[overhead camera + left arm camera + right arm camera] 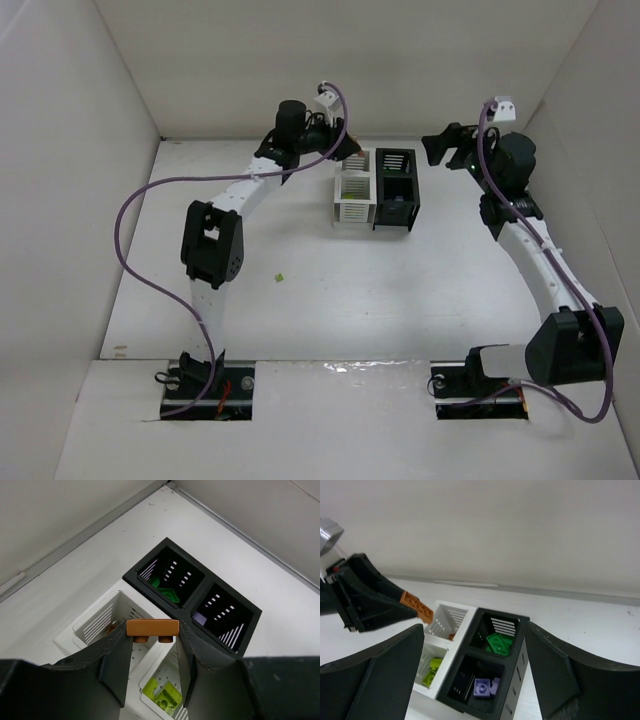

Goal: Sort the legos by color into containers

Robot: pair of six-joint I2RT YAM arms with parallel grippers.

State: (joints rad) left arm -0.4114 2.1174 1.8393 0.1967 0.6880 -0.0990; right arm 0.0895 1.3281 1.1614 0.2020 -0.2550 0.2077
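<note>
I should next lower my left gripper into the opening of the far white bin and let go of the orange-brown lego (152, 628), because another orange-brown lego is already in there.
Four joined bins (372, 215), two white and two black, stand at the table's back middle. My left gripper (152, 636) is shut on an orange-brown lego (152, 628), held above the far white bin (95, 625), where another orange-brown piece (111, 629) lies. The held brick also shows in the right wrist view (417, 607). Yellow-green legos (162, 695) lie in the near white bin, green ones (499, 643) in the far black bin, lavender ones (485, 686) in the near black bin. My right gripper (475, 680) (442, 148) is open and empty, raised to the right of the bins.
One small yellow-green lego (281, 277) lies alone on the table, left of and nearer than the bins. White walls enclose the table at the back, left and right. The left arm's purple cable (150, 200) loops out to the left.
</note>
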